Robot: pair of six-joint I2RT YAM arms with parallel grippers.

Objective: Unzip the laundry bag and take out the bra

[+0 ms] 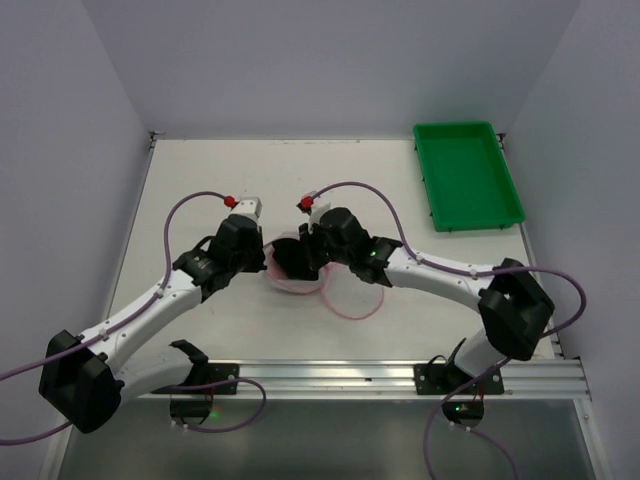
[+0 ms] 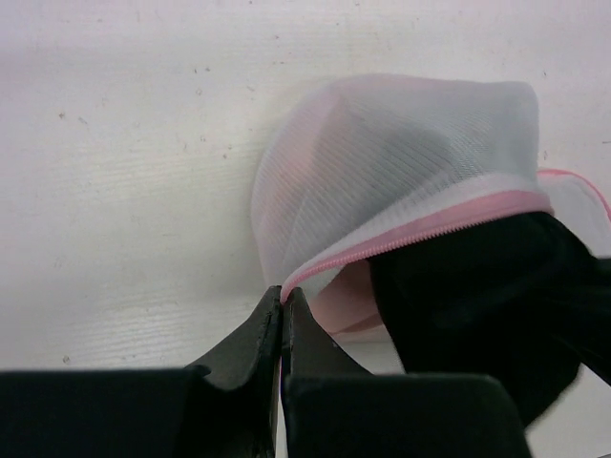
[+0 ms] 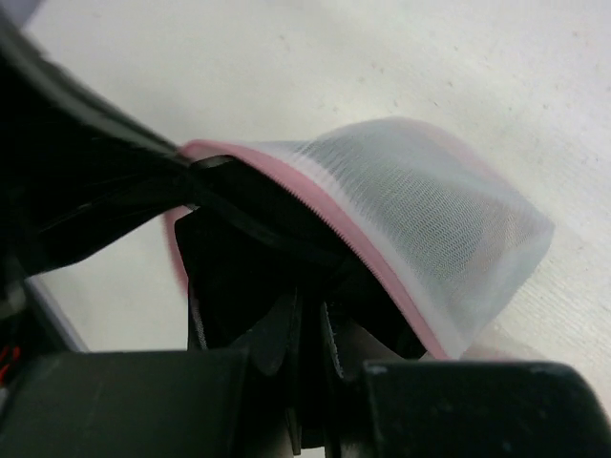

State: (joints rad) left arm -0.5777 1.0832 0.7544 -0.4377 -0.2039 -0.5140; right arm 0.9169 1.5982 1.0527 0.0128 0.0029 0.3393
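Note:
The right gripper lifts the bra (image 1: pixel 292 258) from the bag (image 1: pixel 348 296) next, then swings outward and lowers it into the green tray, which stands empty.
The laundry bag (image 1: pixel 348 296) lies unzipped in the middle of the table, its white mesh dome (image 2: pixel 401 162) lifted. The black bra (image 2: pixel 487 296) fills the opening under the pink zip rim (image 2: pixel 439 225). My left gripper (image 2: pixel 283 294) is shut on the end of that rim, at the bag's left side (image 1: pixel 268 264). From the right, my right gripper (image 3: pixel 310 307) reaches into the opening and is shut on a fold of the bra (image 3: pixel 239 258), beneath the raised mesh half (image 3: pixel 439 210). From above, the bra (image 1: pixel 292 258) shows dark between the two grippers.
A green rectangular tray (image 1: pixel 467 175) sits at the back right of the table. White walls close in the left, back and right sides. A metal rail (image 1: pixel 400 380) runs along the near edge by the arm bases.

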